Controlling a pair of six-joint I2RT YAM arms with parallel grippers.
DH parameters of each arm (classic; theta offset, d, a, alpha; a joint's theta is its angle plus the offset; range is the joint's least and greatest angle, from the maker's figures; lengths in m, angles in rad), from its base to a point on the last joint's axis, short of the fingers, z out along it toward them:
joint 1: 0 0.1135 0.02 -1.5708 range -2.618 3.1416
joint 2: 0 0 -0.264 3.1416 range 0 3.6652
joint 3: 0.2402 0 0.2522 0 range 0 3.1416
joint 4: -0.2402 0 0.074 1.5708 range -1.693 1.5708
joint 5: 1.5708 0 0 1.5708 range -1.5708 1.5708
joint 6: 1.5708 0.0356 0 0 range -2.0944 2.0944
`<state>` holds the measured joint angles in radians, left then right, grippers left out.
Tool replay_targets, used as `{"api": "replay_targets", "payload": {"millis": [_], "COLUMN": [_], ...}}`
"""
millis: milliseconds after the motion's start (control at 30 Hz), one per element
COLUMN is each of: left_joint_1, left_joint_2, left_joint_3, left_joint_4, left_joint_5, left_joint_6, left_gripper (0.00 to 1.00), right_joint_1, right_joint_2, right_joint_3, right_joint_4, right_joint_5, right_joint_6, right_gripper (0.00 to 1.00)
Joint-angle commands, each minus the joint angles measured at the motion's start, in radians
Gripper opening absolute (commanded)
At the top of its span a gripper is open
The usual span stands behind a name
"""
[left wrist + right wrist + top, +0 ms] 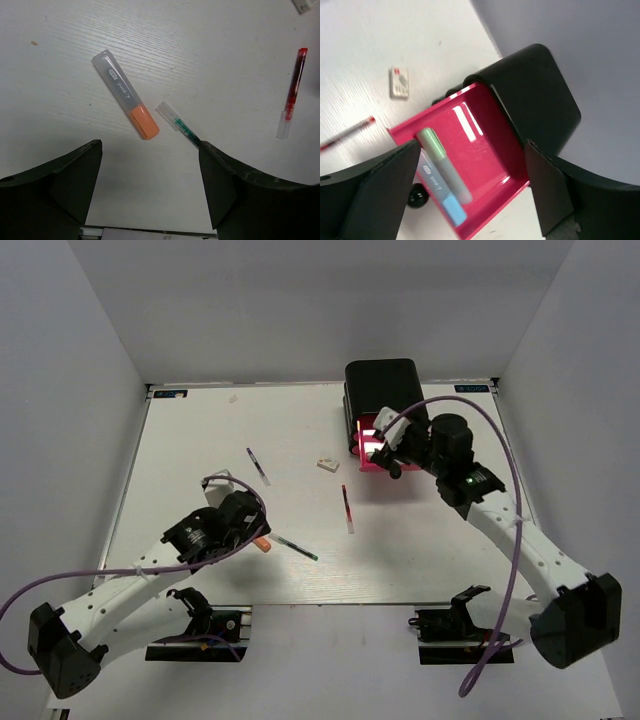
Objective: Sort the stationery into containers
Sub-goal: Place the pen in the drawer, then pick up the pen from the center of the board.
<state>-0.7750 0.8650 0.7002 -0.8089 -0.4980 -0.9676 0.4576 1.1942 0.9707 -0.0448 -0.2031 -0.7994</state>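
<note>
My left gripper is above the grey orange-capped pen, which lies slanted. It should next turn to that slant and lower its fingers around the pen's body point(129, 102) beside the cap.
The glossy black case point(380, 388) stands at the far right with one pink-red drawer point(368, 454) pulled out. My right gripper point(390, 452) hovers open over that drawer point(487, 132), which holds a pale green marker point(440, 160) and a light blue marker point(442, 197); nothing is between the jaws point(470, 187). My left gripper point(252, 525) is open and empty point(150, 192) just above the table, near the grey orange-capped pen point(125, 100) and the dark teal pen point(180, 125). The red pen point(347, 508) and the white block point(327, 464) lie mid-table.
A thin dark pen point(258, 465) lies left of centre. The drawer's black knob point(417, 196) shows below its front. The red pen point(292, 90) lies to the right in the left wrist view. Grey walls enclose the white table point(200, 460).
</note>
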Motion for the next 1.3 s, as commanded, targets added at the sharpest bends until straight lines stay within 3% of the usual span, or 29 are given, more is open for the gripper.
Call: {"api": "replay_targets", "payload": {"millis": [0,67,100,133,200,367,567,867,1033,1267], "left_joint_1": [0.002,0.002,0.002,0.002,0.002,0.022,0.072,0.148,0.175,0.204], "left_joint_2": [0.026,0.057,0.101,0.129,0.216,0.328,0.393,0.549,0.609,0.66], "left_joint_3": [-0.013,-0.013,-0.013,-0.013,0.016,0.074,0.087,0.131,0.183,0.151], "left_joint_4": [-0.018,-0.004,-0.004,0.005,0.005,-0.021,0.03,0.077,0.022,0.034], "left_joint_5": [0.012,0.022,0.022,0.022,0.01,0.01,0.032,0.101,0.101,0.128], "left_joint_6": [-0.108,-0.117,-0.117,-0.141,-0.161,-0.233,-0.243,-0.243,-0.232,-0.223], "left_gripper": [0.88,0.86,0.85,0.82,0.79,0.7,0.67,0.63,0.59,0.53], "right_joint_1": [-0.01,-0.008,-0.013,-0.01,-0.016,-0.034,-0.082,-0.128,-0.14,-0.158], "right_joint_2": [-0.081,-0.1,-0.11,-0.154,-0.186,-0.272,-0.352,-0.4,-0.416,-0.43], "right_joint_3": [0.012,0.008,0.002,-0.045,-0.079,-0.165,-0.312,-0.359,-0.374,-0.382], "right_joint_4": [0.082,0.015,0.004,0.009,0.023,0.017,0.103,0.126,0.132,0.138], "right_joint_5": [0.039,-0.019,-0.039,-0.053,-0.105,-0.095,-0.053,-0.061,-0.061,-0.061], "right_joint_6": [0.288,0.348,0.365,0.402,0.428,0.48,0.522,0.523,0.529,0.536], "right_gripper": [0.87,0.67,0.33,0.17,0.0,0.02,0.09,0.12,0.12,0.12]}}
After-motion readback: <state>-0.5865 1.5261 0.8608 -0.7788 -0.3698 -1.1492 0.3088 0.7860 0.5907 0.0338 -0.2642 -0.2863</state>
